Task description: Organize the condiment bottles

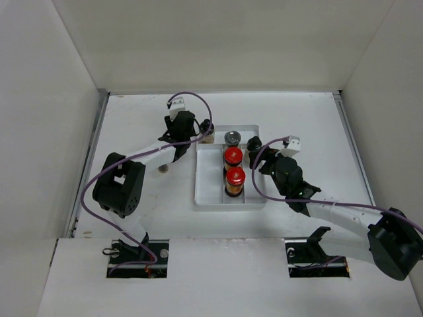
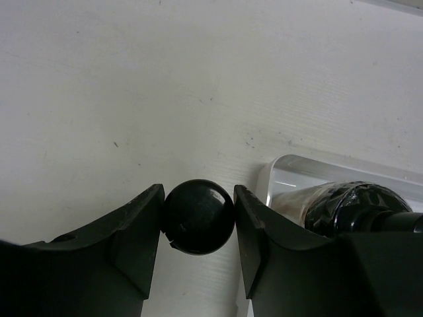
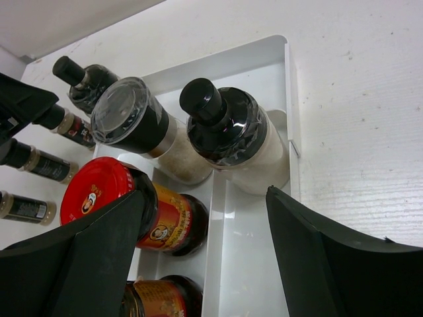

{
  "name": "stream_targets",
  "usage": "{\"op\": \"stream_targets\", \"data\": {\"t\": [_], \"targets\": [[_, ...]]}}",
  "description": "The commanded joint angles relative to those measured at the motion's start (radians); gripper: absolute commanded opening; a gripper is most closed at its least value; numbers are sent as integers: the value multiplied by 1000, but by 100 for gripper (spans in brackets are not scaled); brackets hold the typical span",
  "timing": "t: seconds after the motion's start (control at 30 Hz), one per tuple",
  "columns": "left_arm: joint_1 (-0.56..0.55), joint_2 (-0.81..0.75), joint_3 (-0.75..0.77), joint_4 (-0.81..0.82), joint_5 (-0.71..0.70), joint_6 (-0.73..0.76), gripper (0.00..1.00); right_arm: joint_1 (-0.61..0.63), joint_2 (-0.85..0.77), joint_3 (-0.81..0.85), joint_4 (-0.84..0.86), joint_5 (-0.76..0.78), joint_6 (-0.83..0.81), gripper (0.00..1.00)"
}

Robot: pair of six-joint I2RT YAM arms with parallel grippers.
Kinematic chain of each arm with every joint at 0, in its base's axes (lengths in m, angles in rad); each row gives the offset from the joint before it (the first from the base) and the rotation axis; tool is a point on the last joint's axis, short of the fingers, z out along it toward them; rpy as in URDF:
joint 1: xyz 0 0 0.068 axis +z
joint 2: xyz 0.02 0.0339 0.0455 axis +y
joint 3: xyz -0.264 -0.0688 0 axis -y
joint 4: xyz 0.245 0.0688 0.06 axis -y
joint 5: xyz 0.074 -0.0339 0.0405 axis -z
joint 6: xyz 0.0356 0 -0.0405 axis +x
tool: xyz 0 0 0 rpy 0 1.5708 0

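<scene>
My left gripper is to rise over the tray's edge next, and then I will lower it to just short of the black-wrapped bottle (image 1: 253,143).
My left gripper (image 2: 198,197) is shut on the round black cap of a small jar (image 2: 198,221) just left of the white tray's (image 2: 291,170) back corner; it also shows in the top view (image 1: 201,129). A black-wrapped bottle (image 2: 350,205) stands inside that corner. In the tray (image 1: 211,191) stand two red-capped jars (image 1: 232,156) (image 1: 235,177), a silver-capped bottle (image 1: 232,137) and a whitish black-capped bottle (image 1: 253,143). My right gripper (image 3: 205,264) is open and empty over the tray's right compartment, just short of the whitish bottle (image 3: 231,139). More small black-capped jars (image 3: 39,165) lie left of the tray.
White walls close in the table on three sides. A small round object (image 1: 162,169) lies on the table beside the left arm. The left arm's cable loops over the table's left part. The tray's right compartment (image 3: 244,264) is bare in front of the whitish bottle.
</scene>
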Motion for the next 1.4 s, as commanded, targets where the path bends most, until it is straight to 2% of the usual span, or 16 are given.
{"op": "stream_targets", "data": {"t": [0.0,0.27,0.5,0.67,0.87,1.07,1.23,1.37], "targets": [[-6,-23,6,17,10,-6,36,12,0,4,58,19,-10,82],[-21,-210,-10,34,-13,25,33,12,11,4,61,10,-4,83],[-75,-359,-108,-7,-36,29,32,12,8,1,61,4,2,84],[-191,-434,-188,-38,-46,-29,32,12,6,1,61,8,-1,84],[-299,-367,-182,3,-33,-73,32,4,-14,-8,61,16,4,84],[-297,-261,-157,54,-20,-75,32,-5,-37,-20,64,30,5,85],[-294,-183,-133,91,0,-73,32,-5,-34,-20,67,27,8,95],[-294,-143,-111,100,-2,-58,32,1,-25,-14,69,25,1,97]]}}
